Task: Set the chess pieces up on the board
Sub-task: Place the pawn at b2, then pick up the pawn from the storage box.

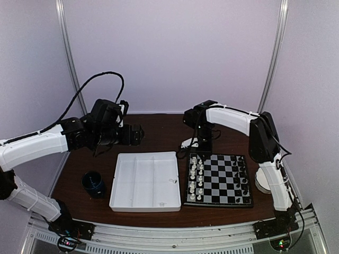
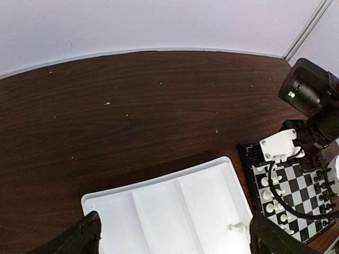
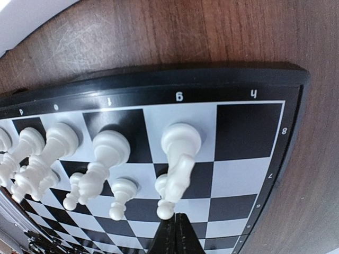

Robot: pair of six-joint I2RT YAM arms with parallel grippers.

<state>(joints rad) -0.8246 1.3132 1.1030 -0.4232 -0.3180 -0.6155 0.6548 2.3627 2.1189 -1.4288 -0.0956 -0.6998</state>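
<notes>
I will next move my left gripper back and down to the white piece at the tray's near edge [image 1: 162, 204], as it is still unplaced and below and back from the gripper.
The board [image 1: 222, 182] lies at the right of the table, also in the left wrist view [image 2: 299, 186] and close up in the right wrist view [image 3: 249, 127]. White chess pieces [image 1: 196, 177] stand in two columns along its left side and black ones [image 1: 243, 177] along its right. A white knight [image 3: 180, 159] stands beside the bare corner square. My right gripper [image 3: 177, 235] is shut and empty just above the pieces, over the board's far left corner [image 1: 193, 144]. One white piece [image 2: 237, 228] lies on its side in the tray. My left gripper [image 2: 180, 244] hangs open above the tray's far edge [image 1: 135, 134].
A white compartmented tray [image 1: 143, 203] sits left of the board, not quite touching it. A dark blue cup [image 1: 94, 183] stands left of the tray. A white round object [image 1: 261, 181] lies at the board's right, beside the right arm. Pale walls enclose the table.
</notes>
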